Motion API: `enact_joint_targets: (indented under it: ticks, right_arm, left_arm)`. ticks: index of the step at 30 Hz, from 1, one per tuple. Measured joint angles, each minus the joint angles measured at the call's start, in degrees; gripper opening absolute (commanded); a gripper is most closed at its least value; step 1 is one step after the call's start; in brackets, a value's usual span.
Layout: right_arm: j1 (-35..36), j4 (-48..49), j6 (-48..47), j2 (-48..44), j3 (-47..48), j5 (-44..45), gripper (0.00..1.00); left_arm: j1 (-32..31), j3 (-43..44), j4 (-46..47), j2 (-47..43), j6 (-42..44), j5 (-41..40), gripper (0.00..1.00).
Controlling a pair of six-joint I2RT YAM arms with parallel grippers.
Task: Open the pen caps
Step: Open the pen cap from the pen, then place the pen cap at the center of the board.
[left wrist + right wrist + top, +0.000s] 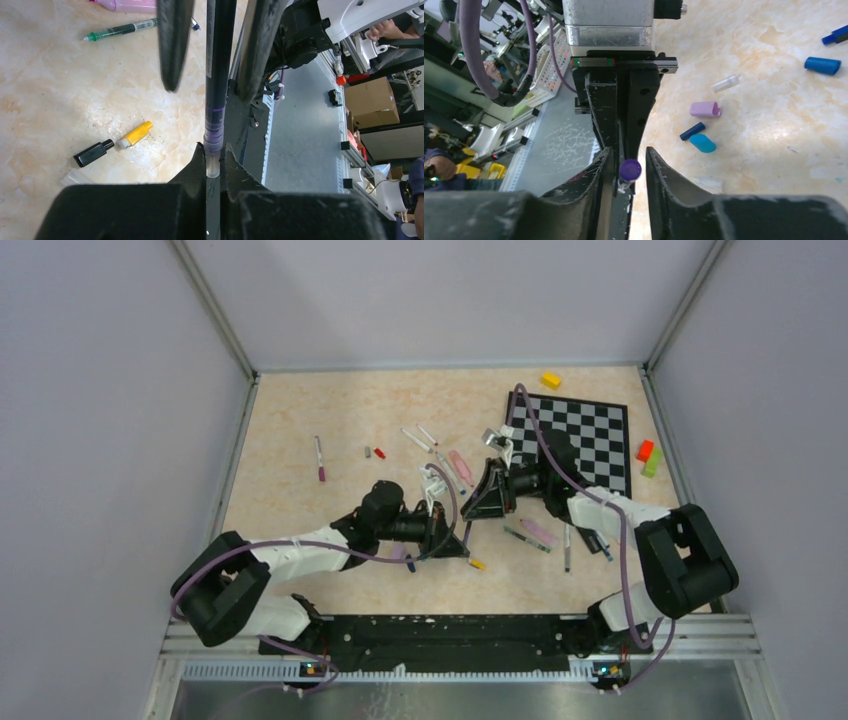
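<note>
I should next move my left gripper outward and then down, so that I can release the clear end on the bare table beside the red cap.
My left gripper [214, 150] is shut on the clear end of a dark pen [218, 75] with purple bands and holds it above the table. The pen runs between the fingers [172, 45] of my right gripper [629, 152], which is open. The pen's round purple end [630, 170] sits between those jaws with a gap on each side. In the top view the two grippers, left [455, 540] and right [485, 495], meet at mid-table. Loose caps lie on the table: lilac [705, 109], light blue [702, 143], navy [692, 131], blue [822, 65], clear [726, 83], black [93, 153], yellow-orange [135, 134].
A checkered board [590, 435] lies at the back right, with a yellow block [551, 380] behind it and red [645, 450] and green [653, 463] blocks beside it. Several pens lie around, among them a green one [127, 29] and a pink one [320, 458]. A red cap [379, 453] lies mid-left.
</note>
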Motion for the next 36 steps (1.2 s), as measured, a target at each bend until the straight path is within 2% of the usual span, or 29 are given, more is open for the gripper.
enact_joint_targets:
  ticks: [1,7,9,12,14,16,20,22,25,27,28,29,32,34,36]
  right_arm:
    - [0.57,0.07,0.2,0.02,0.0,0.09,0.0]
    - [0.76,2.36,3.61,-0.02,0.13,-0.35,0.0]
    - [-0.37,-0.52,3.23,-0.07,1.6,-0.9,0.0]
    - [-2.89,-8.04,2.91,0.44,8.72,-3.63,0.0]
    - [-4.94,-10.36,3.19,1.73,16.46,-3.15,0.0]
    - [-7.21,-7.98,5.22,2.34,23.52,-1.73,0.0]
    - [-8.55,0.39,12.24,2.08,27.1,-0.9,0.0]
    - [-8.46,0.7,13.27,2.21,27.12,-0.52,0.0]
    - [-8.26,-4.83,9.79,2.29,27.15,1.14,0.0]
    - [-8.24,-11.26,4.55,2.27,27.15,3.28,0.0]
    - [-8.26,-14.84,1.38,2.27,27.12,4.61,0.0]
    - [-8.26,-17.66,-1.33,2.27,26.95,5.66,0.0]
    - [-8.26,-25.2,-9.18,1.51,25.11,10.29,0.0]
    - [-8.26,-28.17,-12.44,0.57,22.99,12.72,0.0]
    - [-8.5,-29.73,-14.67,-0.52,20.48,14.43,0.0]
  left_arm:
    - [-0.02,0.11,-0.28,0.0,0.07,0.09,0.0]
    - [0.04,0.81,-1.36,-0.13,1.51,1.53,0.0]
    - [0.2,1.14,-1.38,-0.57,2.01,1.42,0.0]
    - [1.07,3.5,-1.25,-1.81,3.43,0.28,0.0]
    - [1.03,4.46,-5.22,-3.41,5.44,3.26,0.0]
    - [0.22,3.63,-10.05,-4.48,6.91,5.88,0.0]
    - [-0.35,0.98,-18.99,-7.87,9.05,7.69,0.0]
    - [-0.33,0.09,-22.91,-11.58,9.75,7.08,0.0]
    - [-0.33,-0.26,-27.54,-19.37,10.21,2.38,0.0]
    - [-0.33,-0.26,-30.03,-25.59,10.16,-3.67,0.0]
    - [-0.33,-0.26,-31.69,-30.88,9.97,-10.01,0.0]
    - [-0.33,-0.26,-32.0,-32.26,9.92,-11.67,0.0]
    - [-0.11,-0.59,-33.27,-40.19,9.33,-26.43,0.0]
    - [0.66,-0.42,-33.24,-42.16,9.14,-34.1,0.0]
    - [2.16,0.44,-33.46,-40.41,9.07,-39.32,0.0]
